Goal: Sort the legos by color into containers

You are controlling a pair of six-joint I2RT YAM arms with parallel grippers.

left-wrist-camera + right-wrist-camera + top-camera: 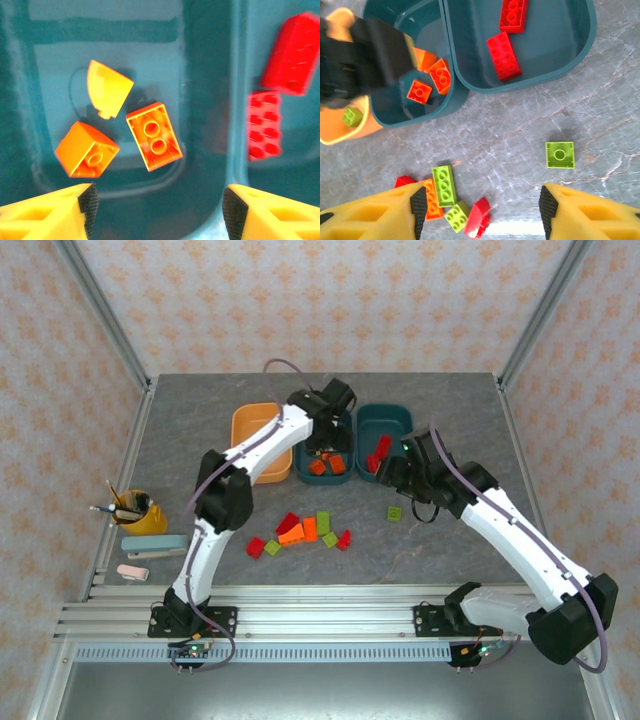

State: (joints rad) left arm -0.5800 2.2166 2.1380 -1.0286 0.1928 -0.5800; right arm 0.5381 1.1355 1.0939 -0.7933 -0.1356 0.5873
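Note:
My right gripper is open and will move back and down toward the red lego at the cluster's end, because the bare tabletop beside that lego leaves room for a finger.
My left gripper hangs open and empty over the middle teal container, above three orange legos lying inside it. Red legos lie in the right teal container. A lime green brick rests in the light orange container. My right gripper stands open above the table, nothing between its fingers. A single lime green square brick sits just ahead of its right finger. A loose cluster of red, orange and green legos lies by its left finger.
A yellow pencil cup stands at the table's left edge, with a teal stapler and a pink eraser in front of it. The left arm arches over the light orange tub. Bare grey tabletop lies between the tubs and the loose bricks.

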